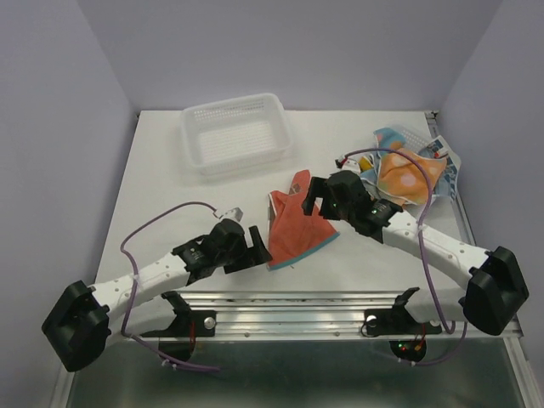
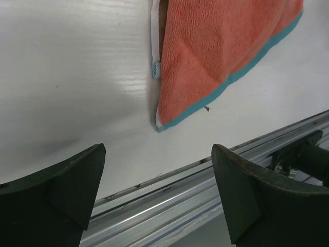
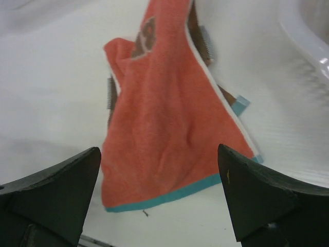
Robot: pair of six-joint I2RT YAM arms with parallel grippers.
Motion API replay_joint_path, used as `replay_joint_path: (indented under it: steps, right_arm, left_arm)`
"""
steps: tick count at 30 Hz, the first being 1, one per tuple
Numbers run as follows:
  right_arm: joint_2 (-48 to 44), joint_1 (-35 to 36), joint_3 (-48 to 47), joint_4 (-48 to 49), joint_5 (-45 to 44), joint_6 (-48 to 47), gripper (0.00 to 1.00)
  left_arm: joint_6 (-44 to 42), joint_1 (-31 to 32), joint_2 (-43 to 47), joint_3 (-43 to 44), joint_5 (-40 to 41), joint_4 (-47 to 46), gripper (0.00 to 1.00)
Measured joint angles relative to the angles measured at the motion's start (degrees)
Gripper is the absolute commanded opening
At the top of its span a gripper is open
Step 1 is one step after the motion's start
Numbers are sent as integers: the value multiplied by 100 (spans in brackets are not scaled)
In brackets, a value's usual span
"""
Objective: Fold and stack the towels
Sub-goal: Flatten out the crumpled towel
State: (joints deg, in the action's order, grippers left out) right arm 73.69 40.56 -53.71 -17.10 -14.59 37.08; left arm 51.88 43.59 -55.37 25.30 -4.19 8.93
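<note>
I will next lower the open fingers of my left gripper onto the towel's near corner and close, because that corner sticks out free below the gripper, to its right in the top view.
A red-orange towel with a teal edge lies crumpled and partly folded on the white table, between my two grippers. It also shows in the left wrist view and the right wrist view. My left gripper is open and empty at the towel's near left corner. My right gripper is open and empty just above the towel's right side. A heap of more towels, orange with pale spots and light blue, lies at the back right.
A white perforated basket stands at the back centre-left; the rim of another, which holds the heap of towels, shows in the right wrist view. A metal rail runs along the table's near edge. Purple walls close in the sides and the back.
</note>
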Motion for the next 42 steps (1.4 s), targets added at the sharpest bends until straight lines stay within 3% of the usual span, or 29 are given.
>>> replay_joint_path:
  steps: [5,9,12,13,15,23,36,42]
  right_arm:
    - [-262,-118,647,-299,-535,387,100]
    - [-643,-116,780,-651,-990,671,100]
    - [-870,-118,800,-706,-1226,802,100]
    - [-960,-118,861,-691,-1296,848,100]
    - [-1049,-118,975,-706,-1370,892,100]
    - [-1078,-116,1134,-881,-1565,975,100]
    - [-1176,-116,1143,-953,-1720,1038,100]
    - [-1145,-116,1143,-951,-1755,1036,100]
  left_arm:
    - [256,824,-894,216,415,-13,75]
    - [352,1054,-1646,625,669,39,70]
    - [411,1200,-2192,1062,870,98,59]
    - [444,1276,-2420,1270,979,164,49]
    - [529,1392,-2734,1545,1167,313,42]
    - [629,1644,-3309,2159,1569,970,44]
    - [831,1832,-3421,2317,1790,1274,46]
    - [938,1849,-3281,2181,1773,1351,36]
